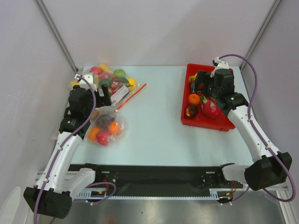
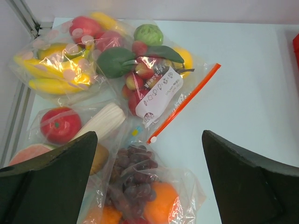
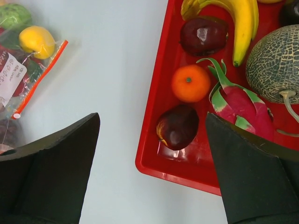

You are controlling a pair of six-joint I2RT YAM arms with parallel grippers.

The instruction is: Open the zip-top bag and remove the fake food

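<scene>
The left gripper moves down, back and to the right in the top view onto the bag's plastic over the orange [image 2: 164, 197] by the grapes [image 2: 135, 179] next, where loose folds show.
The zip-top bag [image 1: 106, 127] lies on the table at the left, clear and crinkly. It holds the fake food: orange fruits [image 2: 161, 203], dark purple grapes [image 2: 135, 179] and a red piece [image 1: 103, 136]. A small blue-green bit [image 2: 135, 131] shows at its far end. My left gripper [image 1: 103, 95] is open and empty. It hovers over the bag's far end, and in the left wrist view [image 2: 147, 142] the bag lies between its fingers. My right gripper [image 1: 200, 84] is open and empty over the red tray [image 1: 205, 123].
Other clear bags of fruit are piled at the back left, one with an orange-red zip strip [image 2: 184, 102], one with bananas [image 2: 51, 74]. The tray [image 3: 163, 172] holds an orange [image 3: 190, 83], dark red fruits, a dragon fruit [image 3: 243, 105], a banana and a melon.
</scene>
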